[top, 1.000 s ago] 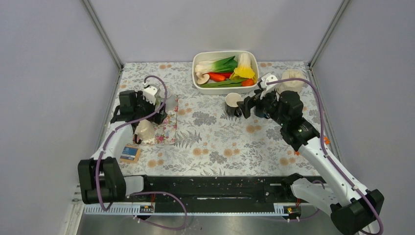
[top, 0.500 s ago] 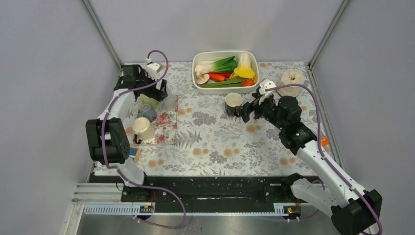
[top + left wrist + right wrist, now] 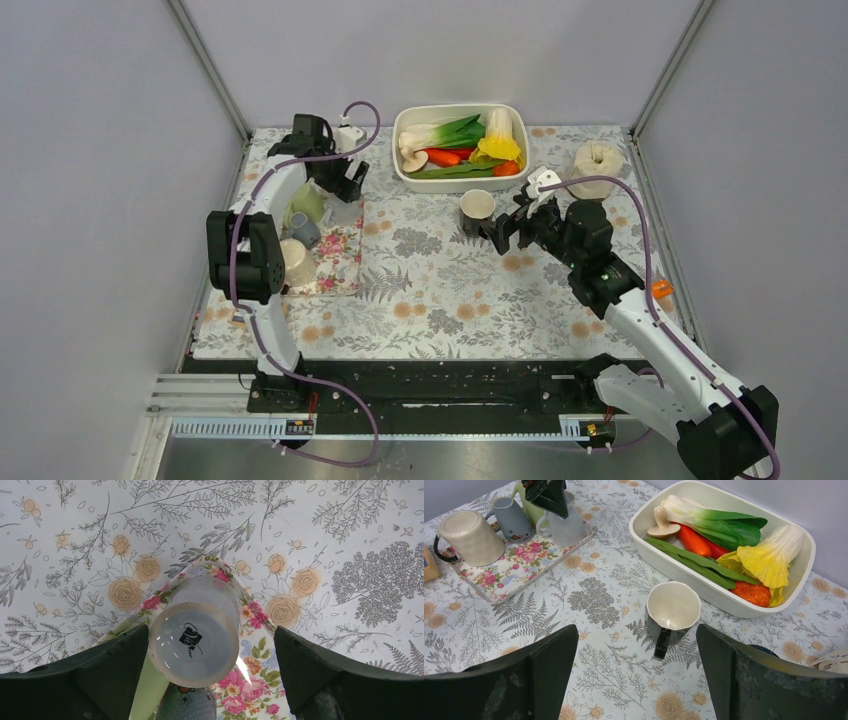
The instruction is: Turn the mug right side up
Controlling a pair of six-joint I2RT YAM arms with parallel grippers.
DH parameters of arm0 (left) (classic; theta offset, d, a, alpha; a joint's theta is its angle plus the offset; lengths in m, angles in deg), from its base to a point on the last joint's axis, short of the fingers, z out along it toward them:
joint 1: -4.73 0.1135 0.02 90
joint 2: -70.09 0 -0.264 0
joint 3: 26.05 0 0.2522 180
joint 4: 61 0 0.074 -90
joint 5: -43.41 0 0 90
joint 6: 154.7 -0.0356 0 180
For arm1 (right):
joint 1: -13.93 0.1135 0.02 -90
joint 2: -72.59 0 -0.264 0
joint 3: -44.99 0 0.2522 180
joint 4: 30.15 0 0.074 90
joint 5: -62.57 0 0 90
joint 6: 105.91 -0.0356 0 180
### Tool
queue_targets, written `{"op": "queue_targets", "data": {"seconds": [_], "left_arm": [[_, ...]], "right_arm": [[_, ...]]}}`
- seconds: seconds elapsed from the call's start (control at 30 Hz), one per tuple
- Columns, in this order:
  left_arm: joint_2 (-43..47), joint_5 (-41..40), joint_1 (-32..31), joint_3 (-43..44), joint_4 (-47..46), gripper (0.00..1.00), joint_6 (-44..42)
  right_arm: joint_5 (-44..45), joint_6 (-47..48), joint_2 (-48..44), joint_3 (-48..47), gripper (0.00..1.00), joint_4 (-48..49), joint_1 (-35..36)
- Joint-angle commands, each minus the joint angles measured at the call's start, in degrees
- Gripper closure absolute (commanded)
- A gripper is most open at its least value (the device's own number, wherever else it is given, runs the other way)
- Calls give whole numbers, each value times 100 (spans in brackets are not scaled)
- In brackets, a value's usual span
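Observation:
My left gripper will move down next, with its open fingers around the frosted glass mug that stands upside down below. It will then close on the mug's side under its base (image 3: 343, 212) (image 3: 207, 597).
A frosted glass mug (image 3: 194, 637) stands upside down on the far end of a floral tray (image 3: 260, 680), its logo-marked base facing up. My left gripper (image 3: 210, 630) hovers open above it, one finger on each side, apart from it. In the top view the left gripper (image 3: 350, 185) is over that mug (image 3: 345, 211). A dark mug (image 3: 672, 607) with a cream inside stands upright on the cloth, handle toward me. My right gripper (image 3: 636, 630) is open just short of it and empty; from above the right gripper (image 3: 498, 232) sits right of that mug (image 3: 477, 209).
Also on the tray (image 3: 340, 268) are a cream mug (image 3: 293, 262), a grey-blue mug (image 3: 306, 230) and a green one (image 3: 305, 205). A white dish (image 3: 398, 135) of vegetables stands at the back, and a cream ring-shaped object (image 3: 597, 160) at the back right.
My left arm has swung from the tray's near side to its far end, over the frosted mug. My right gripper has drawn back slightly from the upright dark mug.

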Motion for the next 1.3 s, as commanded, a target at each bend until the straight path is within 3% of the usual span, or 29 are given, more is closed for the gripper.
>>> {"op": "queue_targets", "data": {"seconds": [0.0,0.33,1.0,1.1,1.2,1.27], "left_arm": [[-279,-603,-38,491,285,1,-30],[-363,-749,-38,576,109,1,145],[-1081,-918,-43,1134,850,4,406],[-1111,-884,-43,1151,936,16,398],[-1105,-826,-42,1161,1043,37,381],[-1067,-760,-40,1185,1100,56,387]], "right_arm": [[-206,82,-151,32,3,301,28],[-379,54,-176,109,4,336,-33],[-558,3,-210,158,5,347,-107],[-561,-8,-225,157,5,351,-127],[-583,-16,-211,162,5,356,-136],[-591,-24,-202,162,5,356,-140]]}}
